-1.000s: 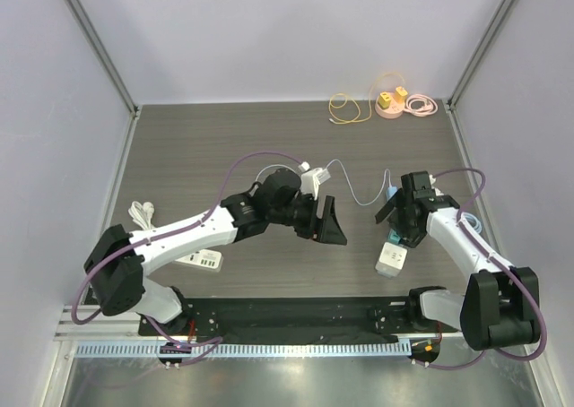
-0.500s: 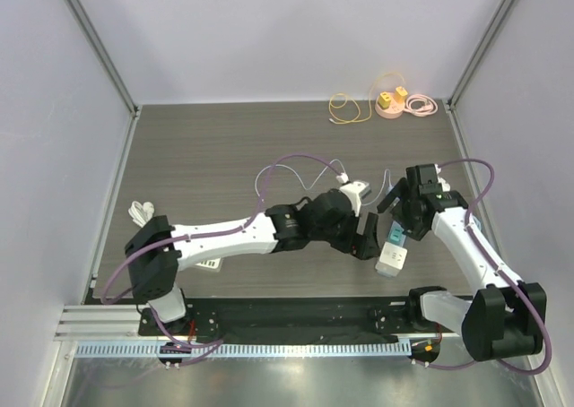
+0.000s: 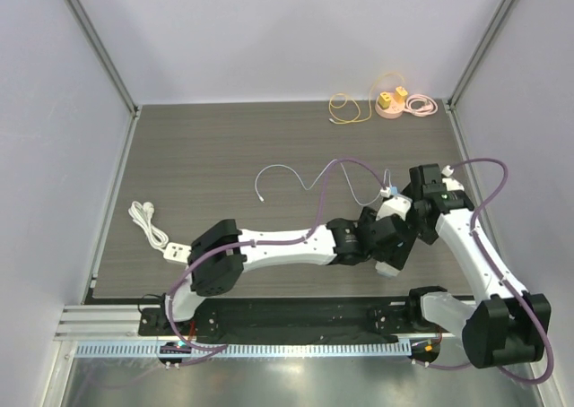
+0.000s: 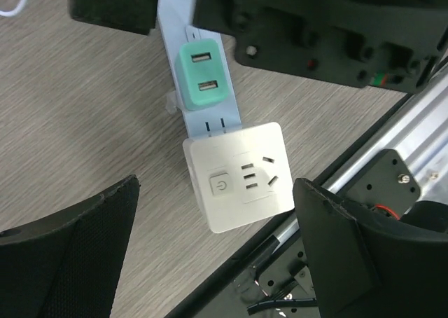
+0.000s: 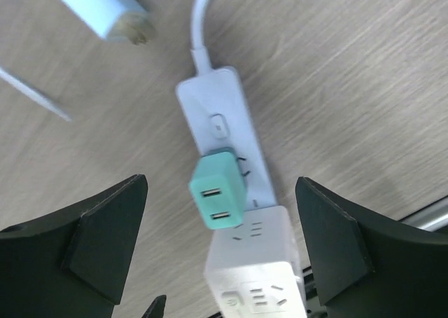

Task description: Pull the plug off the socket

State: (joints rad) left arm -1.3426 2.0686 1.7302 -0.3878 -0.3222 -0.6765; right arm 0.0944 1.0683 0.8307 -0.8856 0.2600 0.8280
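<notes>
The left gripper moves down around the white cube adapter [image 3: 387, 269] [image 4: 238, 178] next and closes on its opposite sides. Its open fingers still hover above the adapter on either side.
A teal two-port USB plug [image 4: 198, 75] sits in a white power strip [image 4: 210, 125], next to a white cube adapter [image 4: 238, 178] at the strip's end. My left gripper [image 4: 217, 255] is open, its fingers wide on either side of the cube adapter and above it. My right gripper [image 5: 217, 241] is open, its fingers straddling the teal plug [image 5: 218, 190] and the strip [image 5: 222, 115] from above. In the top view both grippers, the left [image 3: 395, 246] and the right [image 3: 414, 220], crowd together at the front right and hide most of the strip.
A light blue connector [image 5: 101, 6] on a thin white cable [image 3: 287, 174] lies beside the strip. A second white strip [image 3: 175, 250] with a coiled cord lies front left. A pink socket [image 3: 392, 102] and a yellow cable [image 3: 345, 108] lie at the back. The black rail [image 4: 392, 185] runs close by.
My left arm has swung far to the right, from the table's middle to over the cube adapter. My right gripper shifted slightly back and right, over the teal plug.
</notes>
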